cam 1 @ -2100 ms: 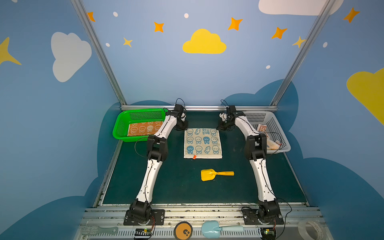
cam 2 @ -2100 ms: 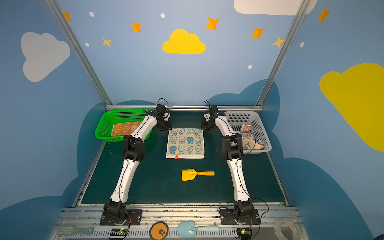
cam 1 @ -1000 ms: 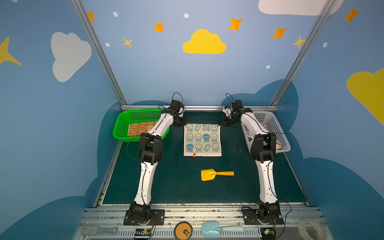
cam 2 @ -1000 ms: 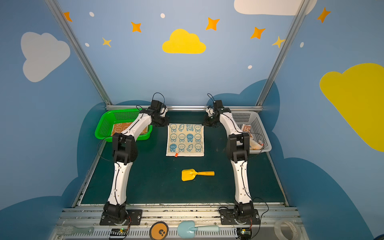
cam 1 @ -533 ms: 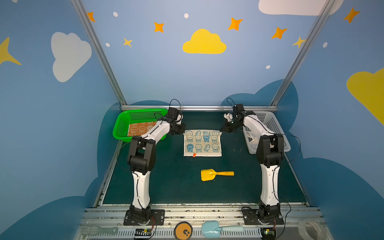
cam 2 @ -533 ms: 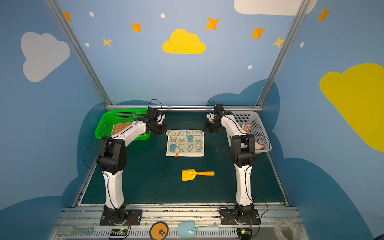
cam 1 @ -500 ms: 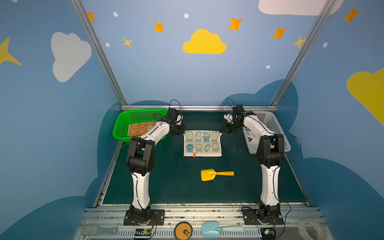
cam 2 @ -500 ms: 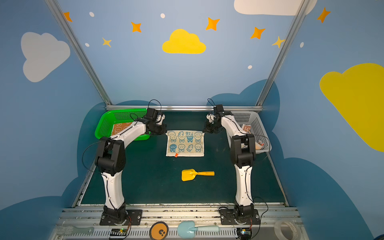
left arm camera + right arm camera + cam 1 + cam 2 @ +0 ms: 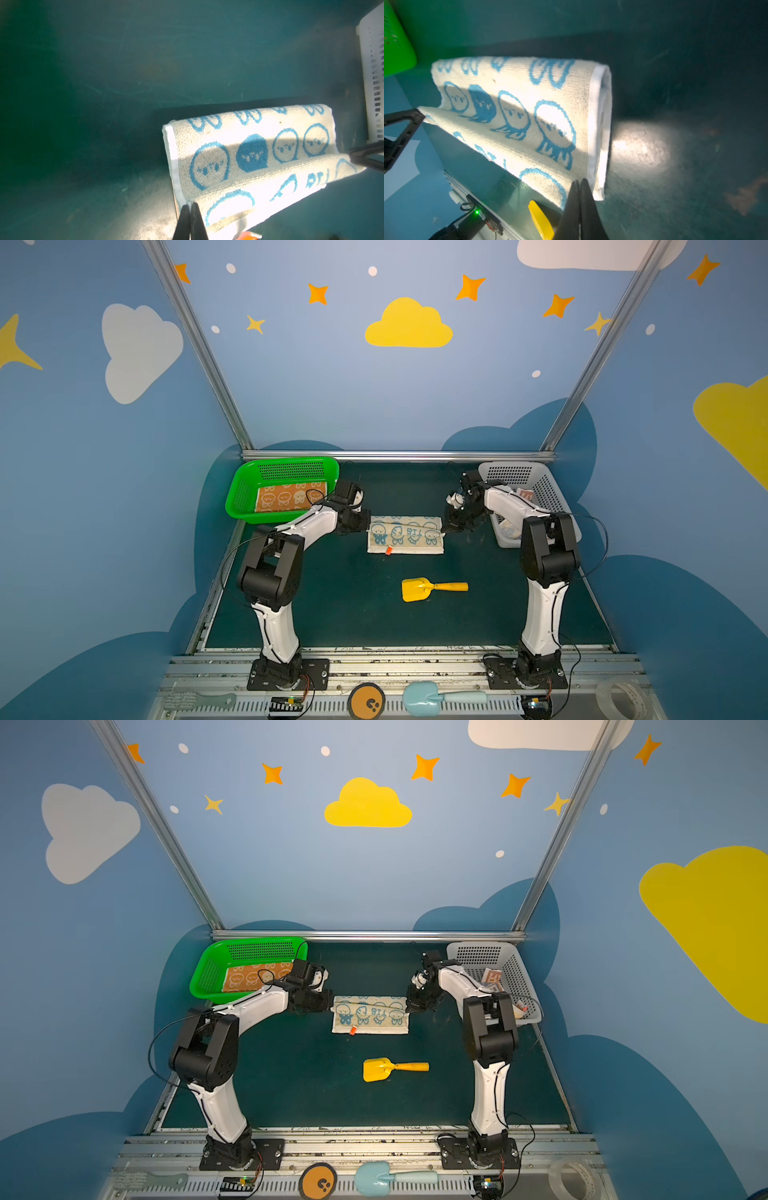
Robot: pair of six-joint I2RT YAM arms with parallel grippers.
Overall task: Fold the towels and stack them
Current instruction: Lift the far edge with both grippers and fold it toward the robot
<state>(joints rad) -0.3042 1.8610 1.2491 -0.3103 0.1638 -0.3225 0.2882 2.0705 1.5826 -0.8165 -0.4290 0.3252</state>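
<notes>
Next, my left gripper brings the towel's still raised edge back and down to the lower layer's near corner, then releases, as that corner is below and back from it.
A cream-blue towel lies mid-table, doubled over on itself. My left gripper is shut on its left corner. My right gripper is shut on the right corner. Both wrist views show the held edge raised above the lower layer, with the cloth curving back in a loose roll. An orange towel lies flat in the green basket. A lettered towel sits in the white basket.
A yellow toy shovel lies on the mat in front of the towel. On the front rail are an orange disc, a light blue scoop and a tape roll. The baskets flank the back corners.
Both grippers have drawn the towel's far edge up and towards the front. The flat square has become a half-width strip. Both elbows have swung back towards the front.
</notes>
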